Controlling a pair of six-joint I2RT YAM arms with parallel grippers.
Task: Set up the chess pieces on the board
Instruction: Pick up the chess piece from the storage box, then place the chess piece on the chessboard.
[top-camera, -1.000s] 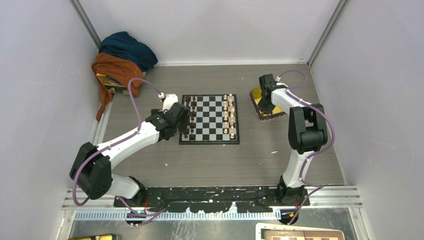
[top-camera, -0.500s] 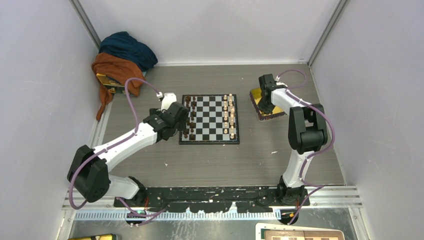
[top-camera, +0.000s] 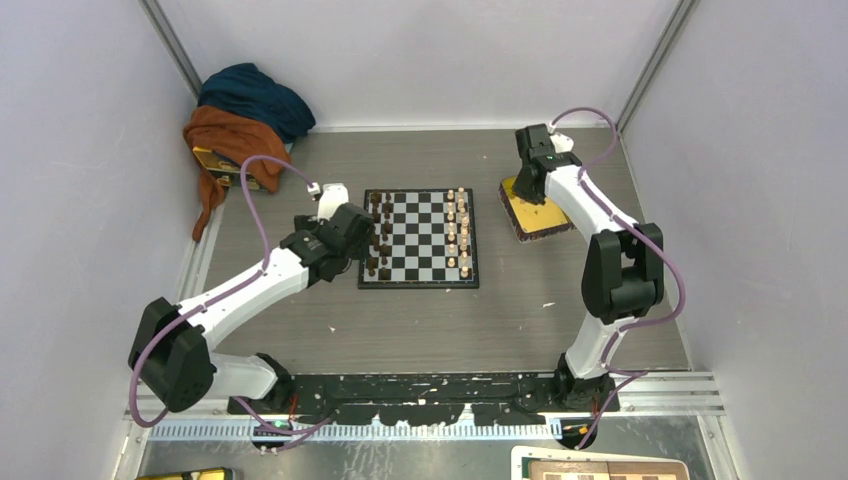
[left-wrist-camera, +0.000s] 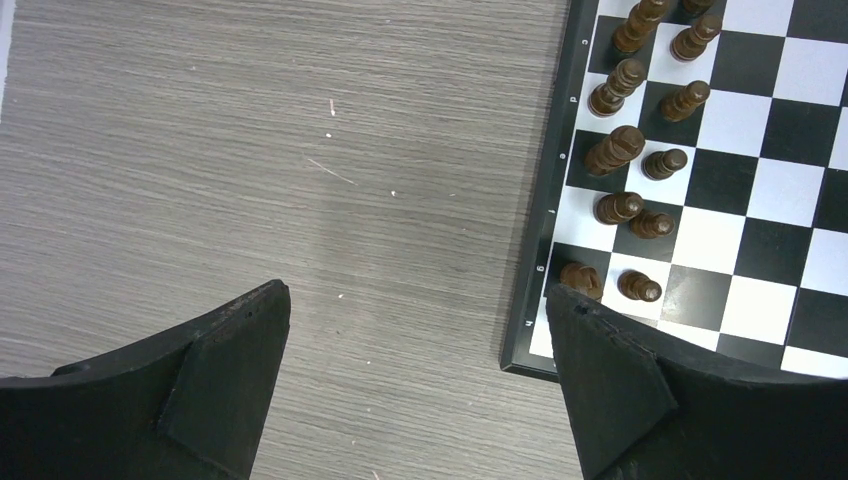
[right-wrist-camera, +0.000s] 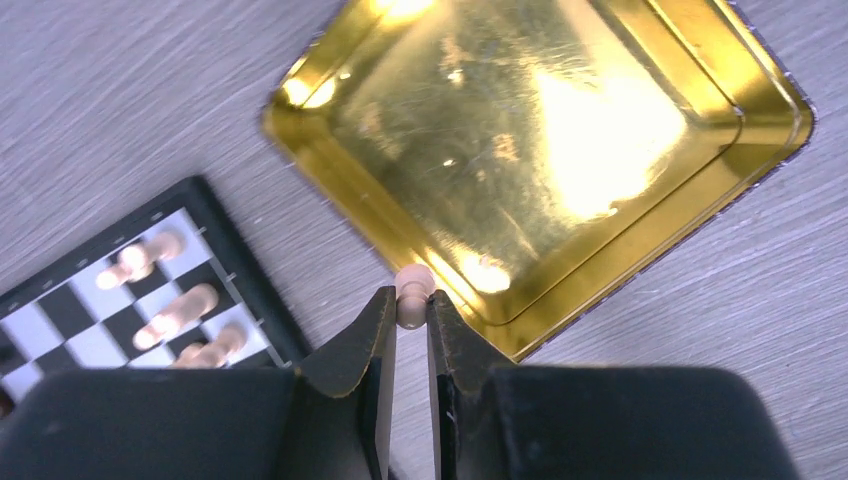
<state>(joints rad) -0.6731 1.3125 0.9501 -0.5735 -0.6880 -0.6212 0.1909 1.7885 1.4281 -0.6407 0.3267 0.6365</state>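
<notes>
My right gripper will next move back over the board (top-camera: 420, 238) and down to let go, because the gap at the near end of the inner row of light-tan pieces is to the left in the top view.
The board (top-camera: 420, 238) lies mid-table. Light-tan chess pieces (top-camera: 457, 230) stand along its right columns, dark brown pieces (top-camera: 378, 235) along its left. My right gripper (right-wrist-camera: 410, 302) is shut on one light-tan chess piece (right-wrist-camera: 413, 285), held above the near-left rim of the shiny yellow tray (right-wrist-camera: 520, 130). In the top view that gripper (top-camera: 525, 180) hangs over the tray's left end. A corner of the board (right-wrist-camera: 250, 290) with tan pieces (right-wrist-camera: 180, 305) shows to its lower left. My left gripper (left-wrist-camera: 415, 300) is open and holds nothing, over bare table beside the board's left edge (left-wrist-camera: 558, 190).
A heap of blue and orange cloth (top-camera: 245, 110) fills the back left corner, with a yellow box (top-camera: 222, 168) half under it. The tray (top-camera: 535, 212) sits right of the board and looks bare inside. Grey walls close in on three sides.
My right gripper has closed on a tan piece and risen from the tray. My left arm has drawn back slightly to the left, jaws still open.
</notes>
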